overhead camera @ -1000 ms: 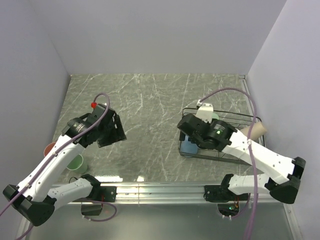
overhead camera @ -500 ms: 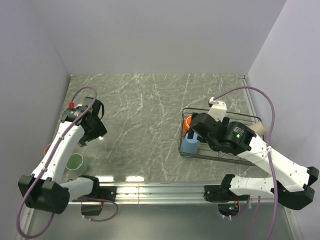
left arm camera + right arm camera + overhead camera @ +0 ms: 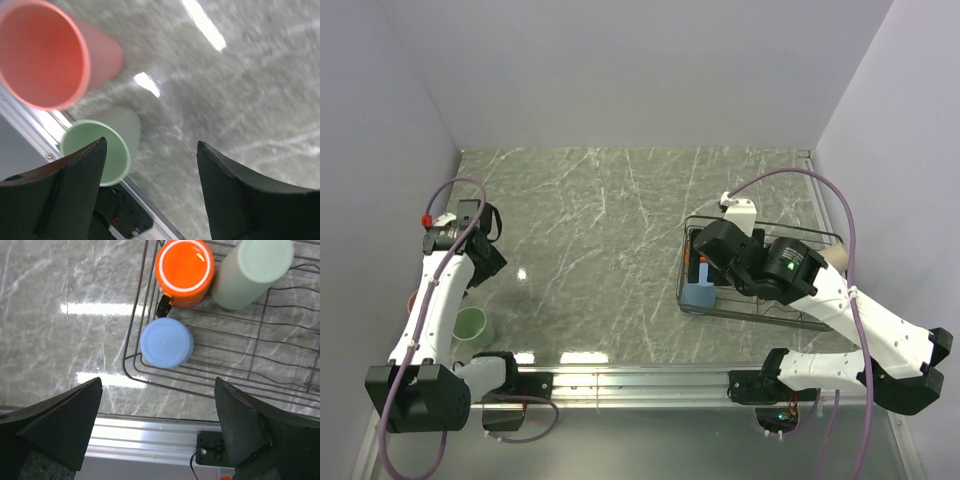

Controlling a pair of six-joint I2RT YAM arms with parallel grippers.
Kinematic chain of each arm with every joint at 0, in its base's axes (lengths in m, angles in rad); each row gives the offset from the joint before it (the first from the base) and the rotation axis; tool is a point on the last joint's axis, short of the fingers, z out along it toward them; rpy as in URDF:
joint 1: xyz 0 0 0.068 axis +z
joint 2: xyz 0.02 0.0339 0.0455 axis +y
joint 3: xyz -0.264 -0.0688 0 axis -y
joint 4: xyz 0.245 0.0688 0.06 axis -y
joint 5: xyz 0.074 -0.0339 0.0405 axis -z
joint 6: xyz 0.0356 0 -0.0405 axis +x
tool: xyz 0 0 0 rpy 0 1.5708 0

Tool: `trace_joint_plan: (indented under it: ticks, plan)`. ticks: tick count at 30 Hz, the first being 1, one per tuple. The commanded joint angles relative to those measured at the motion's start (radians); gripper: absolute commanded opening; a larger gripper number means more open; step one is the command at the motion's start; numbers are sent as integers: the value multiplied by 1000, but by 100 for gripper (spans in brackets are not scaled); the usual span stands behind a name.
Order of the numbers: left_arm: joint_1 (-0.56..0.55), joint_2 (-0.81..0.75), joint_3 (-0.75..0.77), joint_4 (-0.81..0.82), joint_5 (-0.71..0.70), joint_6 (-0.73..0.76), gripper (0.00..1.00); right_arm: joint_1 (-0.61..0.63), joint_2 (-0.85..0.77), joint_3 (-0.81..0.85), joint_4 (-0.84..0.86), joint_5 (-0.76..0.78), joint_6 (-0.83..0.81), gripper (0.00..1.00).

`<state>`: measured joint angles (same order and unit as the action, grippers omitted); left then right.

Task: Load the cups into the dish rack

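Note:
I need to shift my left gripper to the left in the top view and lower astride the salmon-pink cup's rim (image 3: 86,75), because the salmon-pink cup's opening admits one finger.
The dark wire dish rack (image 3: 801,233) stands at the right. In the right wrist view the rack (image 3: 134,315) holds a blue cup (image 3: 166,342) upside down, an orange mug (image 3: 184,271) and an upside-down pale green cup (image 3: 252,272). My right gripper (image 3: 158,381) is open and empty above the rack's near-left corner (image 3: 705,262). A salmon-pink cup (image 3: 45,52) and a pale green cup (image 3: 114,134) stand at the near left. My left gripper (image 3: 151,143) is open and empty, above and just right of them (image 3: 488,262). A beige cup (image 3: 838,256) sits at the rack's right end.
The left wall runs close beside the left arm. A metal rail (image 3: 640,380) runs along the table's near edge, just in front of the green cup (image 3: 472,323). Bare marble table (image 3: 610,230) lies between the arms.
My left arm has swung left towards the wall, over the two cups there. My right gripper has come off the blue cup, which stands in the rack.

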<state>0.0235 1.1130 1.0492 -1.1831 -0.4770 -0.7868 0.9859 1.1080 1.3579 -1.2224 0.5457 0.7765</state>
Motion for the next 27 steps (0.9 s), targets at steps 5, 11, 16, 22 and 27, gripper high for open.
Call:
trace_joint_plan:
  ticks: [5,11,16,22,27]
  plan:
    - [82,21,132,106,-104,121,76,7,36,81,12,-50,-79,100]
    - [229,28,81,174,30,196,79,5,24,63,-3,-66,-80,100]
    - [308,10,34,214,75,216,79,7,30,56,-17,-76,-71,100]
    - [363,28,2,226,127,192,80,7,67,78,-9,-84,-66,100]
    - [401,106,1,252,144,192,80,7,99,93,6,-104,-63,100]
